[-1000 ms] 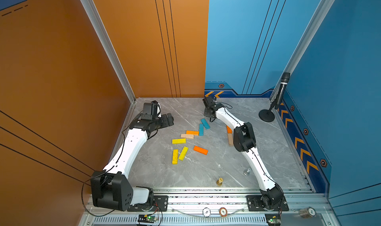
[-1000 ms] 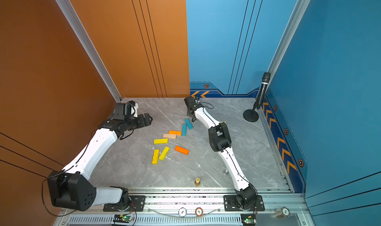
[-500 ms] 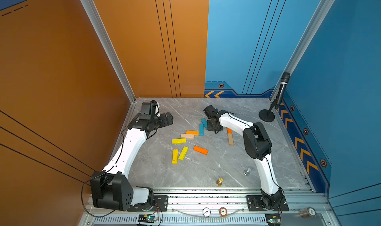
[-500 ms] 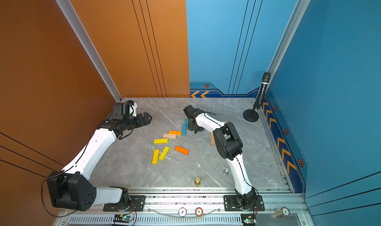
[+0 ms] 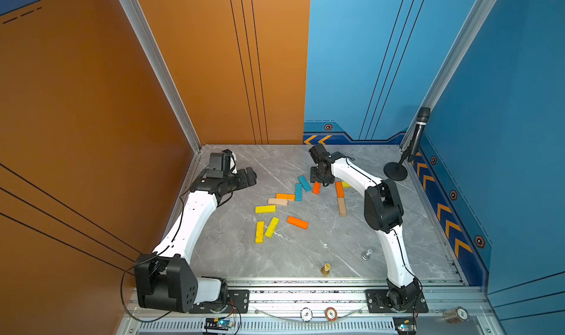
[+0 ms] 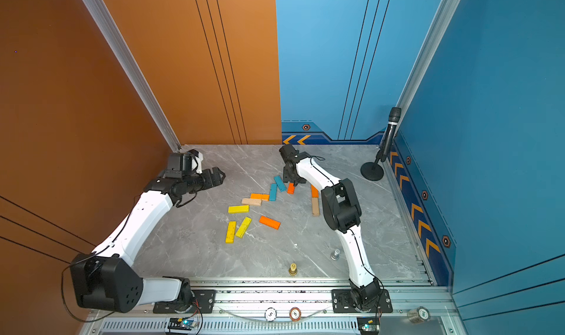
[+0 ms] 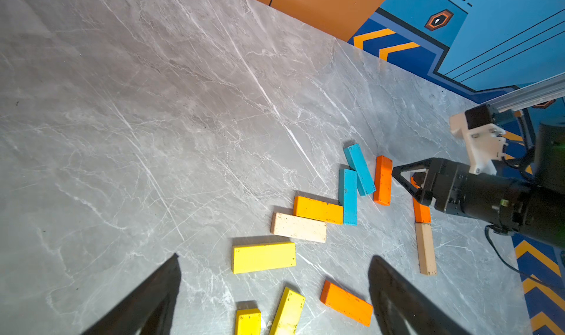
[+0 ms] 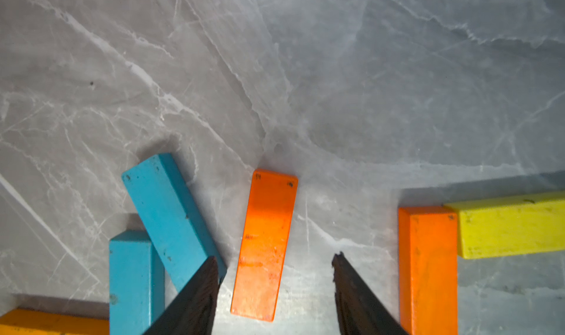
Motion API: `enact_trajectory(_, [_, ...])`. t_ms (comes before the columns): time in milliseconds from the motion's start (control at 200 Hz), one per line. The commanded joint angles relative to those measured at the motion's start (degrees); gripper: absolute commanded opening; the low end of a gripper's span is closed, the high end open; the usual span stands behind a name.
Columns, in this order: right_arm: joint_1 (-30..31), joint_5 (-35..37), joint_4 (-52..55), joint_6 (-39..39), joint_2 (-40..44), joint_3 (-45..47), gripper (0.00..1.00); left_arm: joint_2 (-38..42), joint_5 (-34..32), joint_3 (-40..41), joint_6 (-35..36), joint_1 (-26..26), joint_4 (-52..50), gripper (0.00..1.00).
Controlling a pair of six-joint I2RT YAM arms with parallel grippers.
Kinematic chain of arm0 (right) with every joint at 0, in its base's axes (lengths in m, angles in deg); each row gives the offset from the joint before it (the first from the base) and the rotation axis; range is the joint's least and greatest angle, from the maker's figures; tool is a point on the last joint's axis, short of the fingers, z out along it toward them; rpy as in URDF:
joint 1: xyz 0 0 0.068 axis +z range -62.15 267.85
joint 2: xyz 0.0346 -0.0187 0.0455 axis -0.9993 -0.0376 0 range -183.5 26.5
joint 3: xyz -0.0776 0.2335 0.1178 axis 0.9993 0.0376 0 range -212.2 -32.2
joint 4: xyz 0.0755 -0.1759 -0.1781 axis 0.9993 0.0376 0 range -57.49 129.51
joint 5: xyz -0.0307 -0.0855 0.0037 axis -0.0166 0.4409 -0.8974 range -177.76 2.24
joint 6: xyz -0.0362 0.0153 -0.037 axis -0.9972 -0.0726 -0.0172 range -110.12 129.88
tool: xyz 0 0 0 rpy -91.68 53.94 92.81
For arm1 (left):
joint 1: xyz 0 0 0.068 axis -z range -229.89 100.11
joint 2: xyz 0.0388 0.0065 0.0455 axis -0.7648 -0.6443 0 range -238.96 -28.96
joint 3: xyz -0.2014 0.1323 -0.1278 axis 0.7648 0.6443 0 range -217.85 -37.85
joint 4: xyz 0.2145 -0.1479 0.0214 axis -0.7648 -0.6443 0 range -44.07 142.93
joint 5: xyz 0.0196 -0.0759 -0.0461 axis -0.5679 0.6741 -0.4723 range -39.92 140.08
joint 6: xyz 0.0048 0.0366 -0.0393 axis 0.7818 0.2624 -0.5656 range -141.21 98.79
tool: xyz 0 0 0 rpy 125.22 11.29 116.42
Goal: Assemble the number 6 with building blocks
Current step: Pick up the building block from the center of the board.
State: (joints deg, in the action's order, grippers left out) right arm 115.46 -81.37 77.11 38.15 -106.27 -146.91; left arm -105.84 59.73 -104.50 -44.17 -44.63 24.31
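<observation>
My right gripper is to move down and a little toward the teal blocks next, onto the loose orange block's middle, because the middle lies nearer the finger by the teal blocks.
Several building blocks lie flat and scattered on the grey marble table; no number 6 shows among them. One orange block lies loose between the parted fingers of my right gripper, which is open just above it. Two teal blocks lie beside it. On its other side lie an orange block, a tan one and a yellow one. My left gripper hovers open and empty at the back left, facing yellow blocks.
A microphone on a round stand is at the back right corner. A small gold piece and a silver piece stand near the front edge. Orange and blue walls close in three sides, and a metal rail runs along the front.
My right gripper swung down from the back to the teal blocks and opened. An orange block now lies on the table there, between its fingers. The left arm has barely moved.
</observation>
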Motion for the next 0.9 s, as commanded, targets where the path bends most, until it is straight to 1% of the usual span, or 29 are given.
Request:
enact_trajectory(0, [0.00, -1.78, 3.36, -0.54, -3.81, -3.19, 0.60, 0.77, 0.83, 0.54, -0.07, -0.42, 0.41, 0.96])
enact_trajectory(195, [-0.11, -2.39, 4.63, 0.23, -7.29, -7.10, 0.58, 0.61, 0.68, 0.56, 0.03, -0.42, 0.44, 0.96])
enact_trajectory(275, [-0.11, -2.01, 5.42, 0.60, -8.19, -7.45, 0.54, 0.59, 0.62, 0.56, 0.01, -0.43, 0.42, 0.96])
enact_trajectory(320, [-0.04, -1.88, 5.94, 0.73, -8.51, -7.45, 0.51, 0.51, 0.53, 0.56, 0.10, -0.42, 0.42, 0.95])
enact_trajectory(461, [0.03, -1.12, 7.27, 0.18, -8.07, -7.10, 0.36, 0.41, 0.84, 0.50, 0.02, -0.66, 0.44, 0.95])
enact_trajectory(486, [0.07, -1.14, 7.38, -0.03, -7.61, -7.02, 0.32, 0.35, 0.86, 0.47, 0.00, -0.69, 0.42, 0.95])
enact_trajectory(581, [-0.10, -0.59, 8.02, -0.66, -5.19, -6.83, 0.25, 0.40, 1.06, 0.43, -0.04, -0.81, 0.41, 0.96])
enact_trajectory(771, [-0.45, -2.25, 8.31, -0.99, 1.93, -4.34, 0.24, 0.60, 1.50, 0.48, -0.13, -0.86, 0.41, 0.95])
enact_trajectory(841, [-0.76, -3.02, 7.84, -0.40, 5.64, -1.52, 0.24, 0.76, 1.51, 0.55, -0.20, -0.79, 0.42, 0.95])
enact_trajectory(896, [-1.21, -3.53, 6.62, 0.55, 9.13, 2.43, 0.24, 0.76, 1.79, 0.60, -0.32, -0.61, 0.43, 0.95])
